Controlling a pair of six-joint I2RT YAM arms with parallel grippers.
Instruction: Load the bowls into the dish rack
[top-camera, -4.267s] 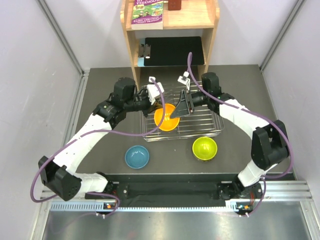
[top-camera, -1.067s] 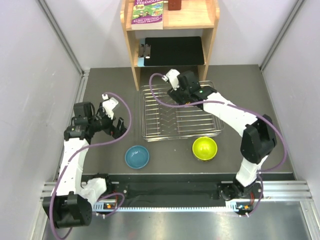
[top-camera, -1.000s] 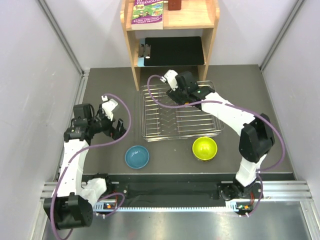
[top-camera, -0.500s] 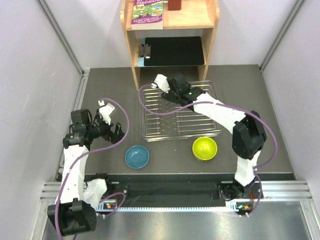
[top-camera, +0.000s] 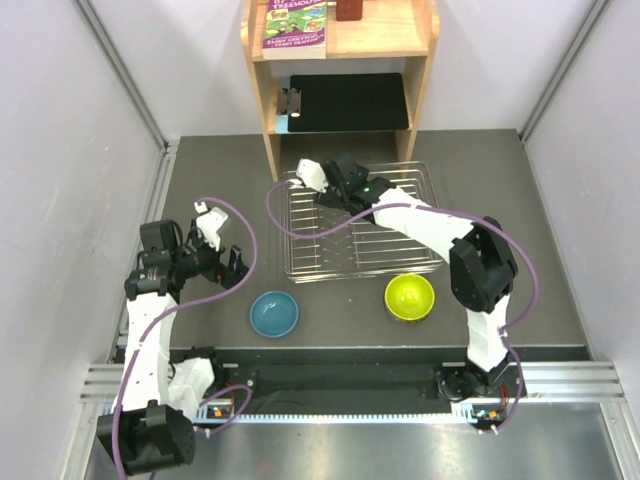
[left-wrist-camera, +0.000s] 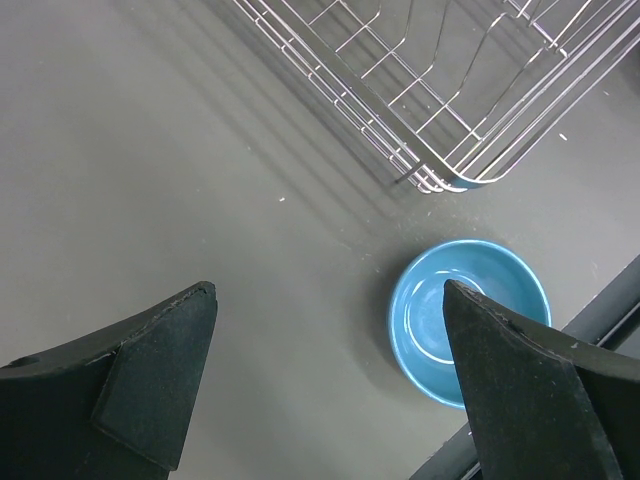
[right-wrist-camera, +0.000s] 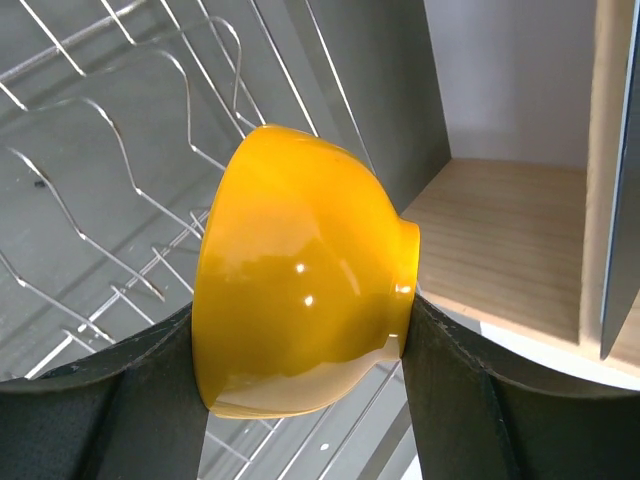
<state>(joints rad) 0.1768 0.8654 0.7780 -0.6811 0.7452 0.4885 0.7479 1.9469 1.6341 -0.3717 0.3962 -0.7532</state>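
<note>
The right gripper should next carry the orange bowl down and to the left in the top view, into the dish rack's far corner.
My right gripper (right-wrist-camera: 303, 308) is shut on the orange bowl (right-wrist-camera: 290, 230), which is tipped on its side between the fingers. It hangs over the far-left corner of the dish rack (right-wrist-camera: 100, 150), close to the wooden shelf. From above, the right gripper (top-camera: 330, 192) hides that bowl. The silver wire dish rack (top-camera: 430, 262) holds no bowl that I can see. On the mat in front of it stand a blue bowl (top-camera: 274, 313) and a lime-green bowl (top-camera: 410, 296). My left gripper (left-wrist-camera: 328, 290) is open and empty, above the mat left of the blue bowl (left-wrist-camera: 425, 325).
A wooden shelf unit (top-camera: 340, 60) stands just behind the rack, its lower board (right-wrist-camera: 500, 230) close to the held bowl. The rack's near-left corner (left-wrist-camera: 440, 170) lies beside the left gripper. White walls close in both sides, and a metal rail runs along the near edge.
My right gripper carried the orange bowl back from over the middle of the rack toward its far edge. The left arm moved left, nearer and lower, and its gripper opened.
</note>
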